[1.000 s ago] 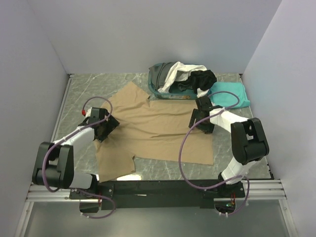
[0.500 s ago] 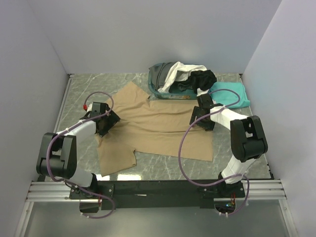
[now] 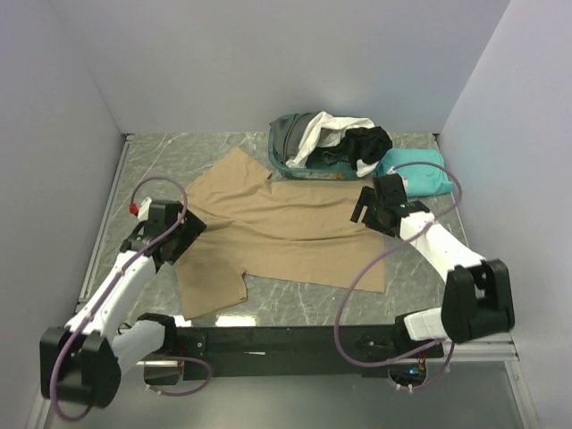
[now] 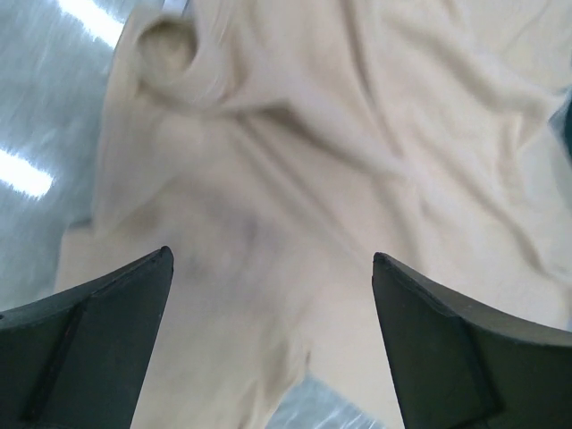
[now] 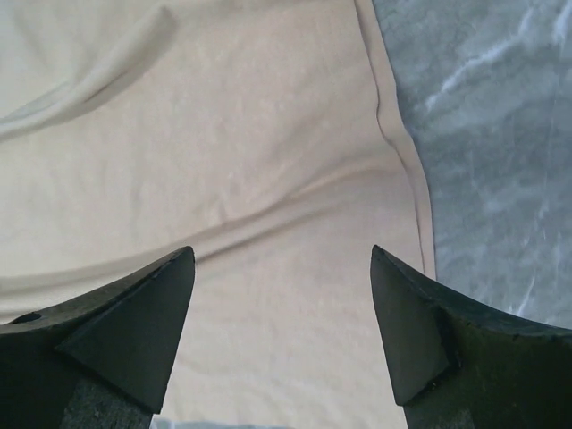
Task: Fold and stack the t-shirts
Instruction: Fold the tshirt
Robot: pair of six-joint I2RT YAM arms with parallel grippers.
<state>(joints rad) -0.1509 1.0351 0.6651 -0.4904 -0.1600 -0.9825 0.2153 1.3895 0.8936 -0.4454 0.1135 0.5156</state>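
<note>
The left gripper will move back toward the base, then go down to the near sleeve's end [image 3: 214, 307].
A tan t-shirt [image 3: 286, 228] lies spread flat on the marble table. It also shows in the left wrist view [image 4: 295, 179] and the right wrist view [image 5: 223, 161]. My left gripper [image 3: 179, 237] is open and empty above the shirt's left side near a sleeve. My right gripper [image 3: 374, 210] is open and empty over the shirt's right edge. A folded teal t-shirt [image 3: 416, 174] lies at the back right. White [image 3: 317, 132], black [image 3: 368, 143] and dark grey [image 3: 293, 134] shirts are piled in the basket.
A teal plastic basket [image 3: 279, 161] stands at the back centre against the wall. White walls close in the table on three sides. Bare marble [image 3: 147, 165] shows at the back left and along the front edge [image 3: 304, 304].
Both arms have drawn back and risen from the tan shirt. The left gripper moved left and nearer; the right gripper moved right, its arm swinging outward. The shirt's front edge lies slightly farther back.
</note>
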